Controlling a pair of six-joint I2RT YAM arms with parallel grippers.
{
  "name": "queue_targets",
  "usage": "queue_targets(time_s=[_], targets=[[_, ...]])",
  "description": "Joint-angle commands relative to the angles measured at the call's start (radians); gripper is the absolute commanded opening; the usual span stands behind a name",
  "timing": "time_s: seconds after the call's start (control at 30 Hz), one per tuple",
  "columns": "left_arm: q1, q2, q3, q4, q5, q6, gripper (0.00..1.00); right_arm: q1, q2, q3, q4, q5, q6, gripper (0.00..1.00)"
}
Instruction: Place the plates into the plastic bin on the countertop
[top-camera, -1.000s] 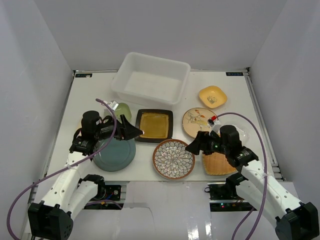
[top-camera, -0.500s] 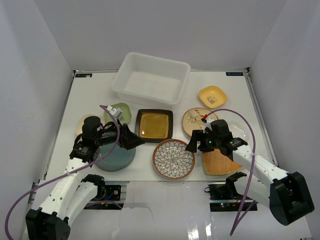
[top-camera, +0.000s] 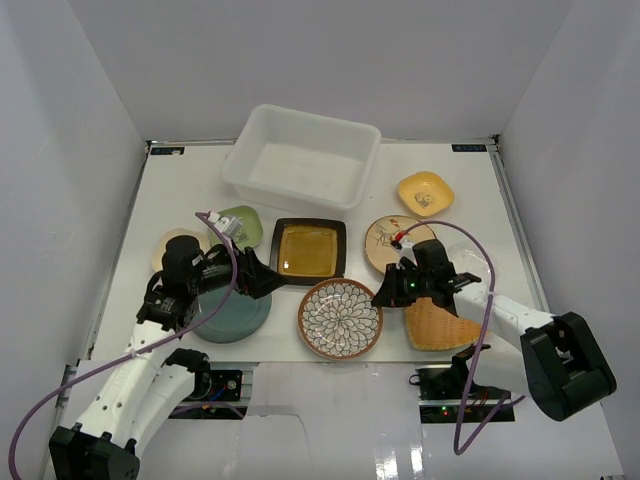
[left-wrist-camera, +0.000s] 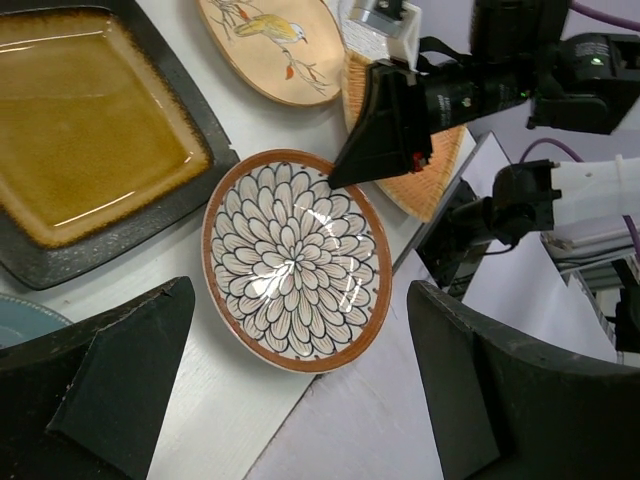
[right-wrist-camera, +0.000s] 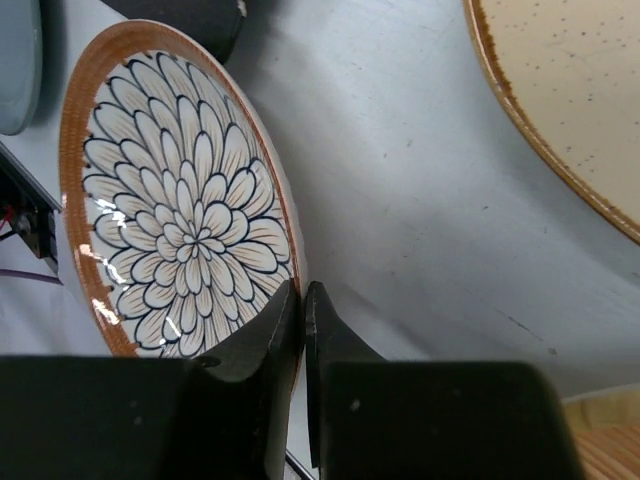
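Observation:
The robot's right gripper should next raise the petal plate, carry it outward over the bin's near side, lower it and release it, since the empty bottom of the bin lies outward.
My right gripper (top-camera: 382, 297) is shut on the right rim of the brown petal-patterned plate (top-camera: 340, 318); in the right wrist view its fingers (right-wrist-camera: 280, 320) pinch that rim (right-wrist-camera: 180, 220). My left gripper (top-camera: 262, 278) hangs open over the grey-blue plate (top-camera: 235, 318), pointing at the petal plate (left-wrist-camera: 295, 258) with nothing between its fingers. The white plastic bin (top-camera: 262, 125) stands empty at the back of the countertop (top-camera: 180, 190). The amber square plate (top-camera: 308, 250) lies in front of the bin.
A cream painted plate (top-camera: 385, 240) and a woven tan square plate (top-camera: 435, 325) lie beside my right arm. A small yellow dish (top-camera: 425, 193) sits at the back right. A green dish (top-camera: 243, 225) and a cream one (top-camera: 165, 245) lie left.
My right gripper has closed on the petal plate's rim, and the plate has shifted slightly to the left. My left gripper has drawn back a little and stays open.

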Motion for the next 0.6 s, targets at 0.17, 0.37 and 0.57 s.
queue_targets(time_s=[0.17, 0.37, 0.57], targets=[[-0.031, -0.072, 0.053, -0.057, -0.28, 0.042, 0.98, 0.003, -0.315, 0.22, -0.101, -0.111, 0.102, 0.08], [-0.066, -0.109, 0.073, -0.145, -0.517, 0.03, 0.98, 0.001, -0.248, 0.542, -0.077, -0.042, 0.205, 0.08], [-0.106, -0.163, 0.073, -0.192, -0.641, -0.013, 0.98, -0.028, 0.109, 0.904, 0.076, 0.038, 0.202, 0.08]])
